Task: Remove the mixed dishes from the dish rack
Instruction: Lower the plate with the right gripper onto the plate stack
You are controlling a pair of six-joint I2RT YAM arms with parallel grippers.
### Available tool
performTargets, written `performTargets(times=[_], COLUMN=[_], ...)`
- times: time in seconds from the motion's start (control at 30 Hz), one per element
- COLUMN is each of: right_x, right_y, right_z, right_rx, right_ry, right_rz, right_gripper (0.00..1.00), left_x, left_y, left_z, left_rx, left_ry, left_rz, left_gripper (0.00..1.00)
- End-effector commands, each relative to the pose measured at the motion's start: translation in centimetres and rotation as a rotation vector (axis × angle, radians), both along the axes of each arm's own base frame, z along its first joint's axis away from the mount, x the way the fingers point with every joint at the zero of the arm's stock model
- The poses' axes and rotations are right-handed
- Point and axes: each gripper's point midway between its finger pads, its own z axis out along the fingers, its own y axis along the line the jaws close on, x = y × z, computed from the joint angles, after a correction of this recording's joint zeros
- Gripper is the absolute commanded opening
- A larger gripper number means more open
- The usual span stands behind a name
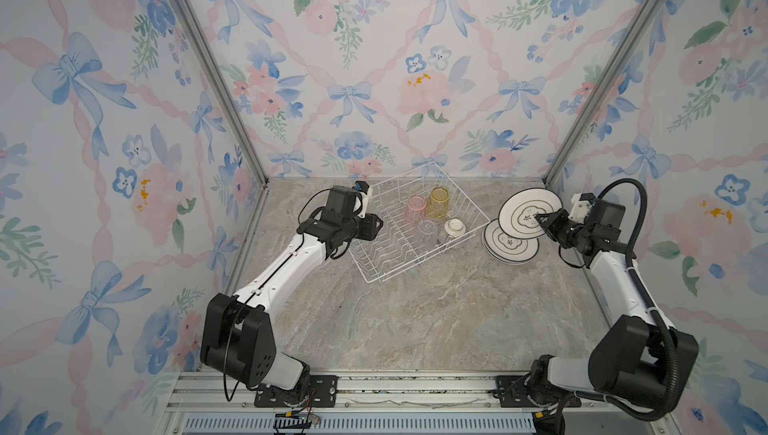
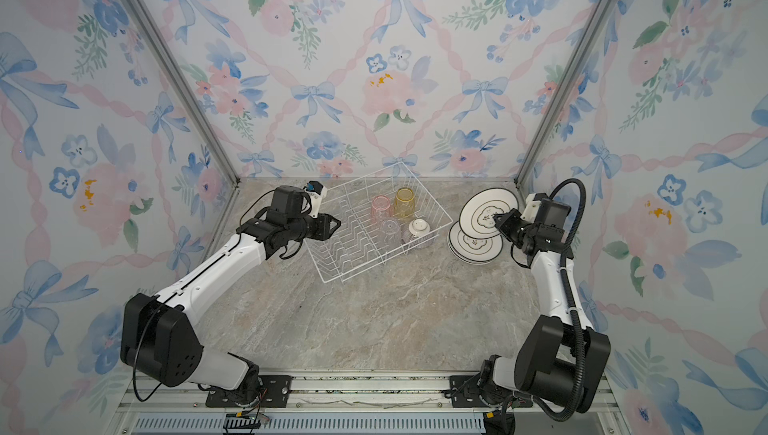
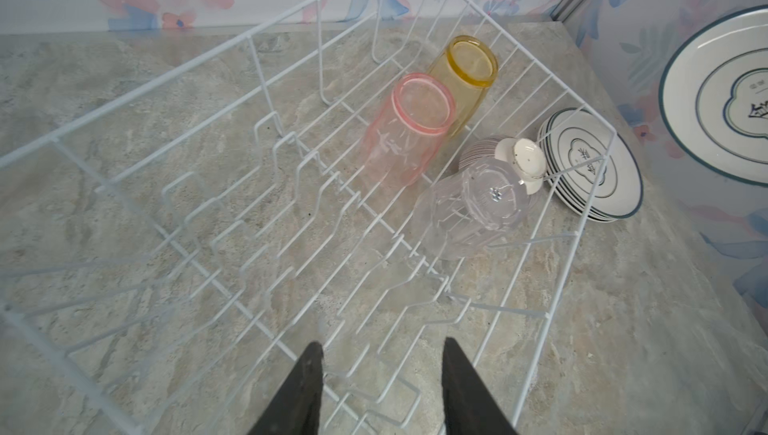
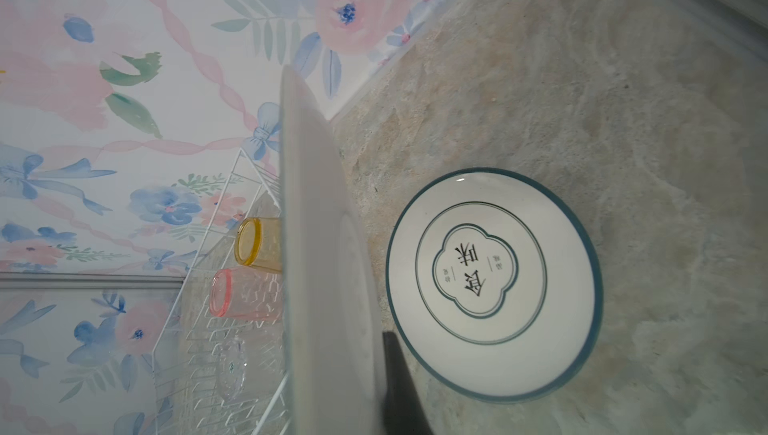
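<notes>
I need to lower my right gripper next and level the tilted plate onto its matching pile, then let go of the plate's rim, because the pile of like plates is below my gripper.
The white wire dish rack stands at the back of the table. Inside it, upside down, are a pink tumbler, a yellow tumbler, a clear tumbler and a purple-striped bowl. My left gripper hangs open over the bare plate dividers, holding nothing. To the right of the rack, my right gripper is shut on the rim of a dark-rimmed white plate, held tilted above a stack of like plates. In the right wrist view the held plate is edge-on and hides one finger.
The flowered back wall and the right corner post stand close behind the held plate. The marble tabletop stretches bare in front of the rack. Both arm bases sit on the front rail.
</notes>
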Motion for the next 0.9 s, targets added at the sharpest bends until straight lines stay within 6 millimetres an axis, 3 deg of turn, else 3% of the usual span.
performTargets(times=[0.0,0.4,0.6,0.63,0.87], right_x=[0.1,2.0,3.4,3.5,3.4], right_y=[-0.8,-1.4,-0.7,-0.6,-0.6], right_z=[-2.2,-7.1,-8.7,-9.7,-10.9], right_rx=[-0.014,0.098,0.203,0.225,0.229], right_ry=[0.055,0.110,0.106,0.123,0.157], right_rz=[-0.020,-0.041,-0.025,-0.027,-0.024], right_gripper=[0.00,0.00,0.00,0.00,0.01], left_x=[-0.5,-0.7,-0.7,-0.7,-0.7], left_y=[1.4,1.6,1.4,1.4,1.4], left_z=[0.7,1.1,0.9,0.8,0.9], left_rx=[0.042,0.039,0.034,0.034,0.031], left_ry=[-0.028,-0.030,-0.023,-0.022,-0.021], left_rz=[0.021,0.018,0.010,0.010,0.008], left_gripper=[0.43,0.43,0.43,0.43,0.43])
